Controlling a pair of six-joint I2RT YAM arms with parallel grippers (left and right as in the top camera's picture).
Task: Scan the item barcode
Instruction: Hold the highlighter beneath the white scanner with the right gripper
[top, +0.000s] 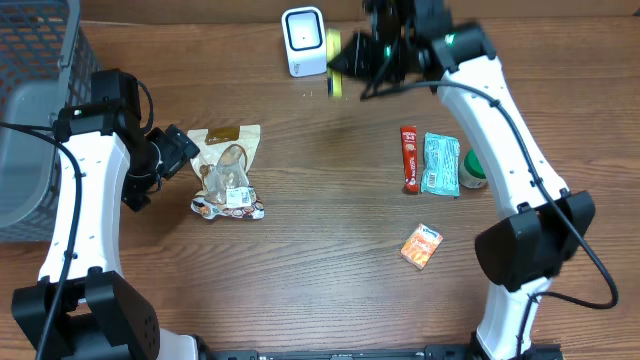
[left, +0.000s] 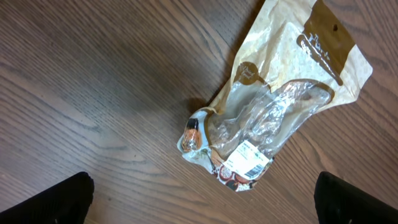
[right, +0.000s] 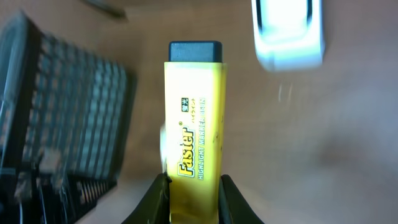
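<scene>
Next, my right gripper draws back and down over the red stick pack (top: 410, 168), which lies below, toward my base. There it needs to open to free the black-capped highlighter.
A yellow highlighter (right: 194, 124) with a black cap is held between the fingers of my right gripper (right: 194, 186), which is shut on it. In the overhead view the highlighter (top: 334, 86) hangs just right of the white scanner (top: 304, 40) at the table's far edge, held by the right gripper (top: 352, 60). The scanner (right: 288, 31) shows blurred at the upper right of the right wrist view. My left gripper (top: 185, 150) is open, with nothing between its fingers (left: 56, 199). It hovers beside a clear and tan snack bag (left: 280, 106).
A grey mesh basket (top: 35, 110) stands at the far left. The snack bag (top: 228, 170) lies left of centre. On the right lie a red stick pack (top: 408, 158), a teal packet (top: 440, 163), a green and white round item (top: 472, 172) and a small orange packet (top: 422, 246).
</scene>
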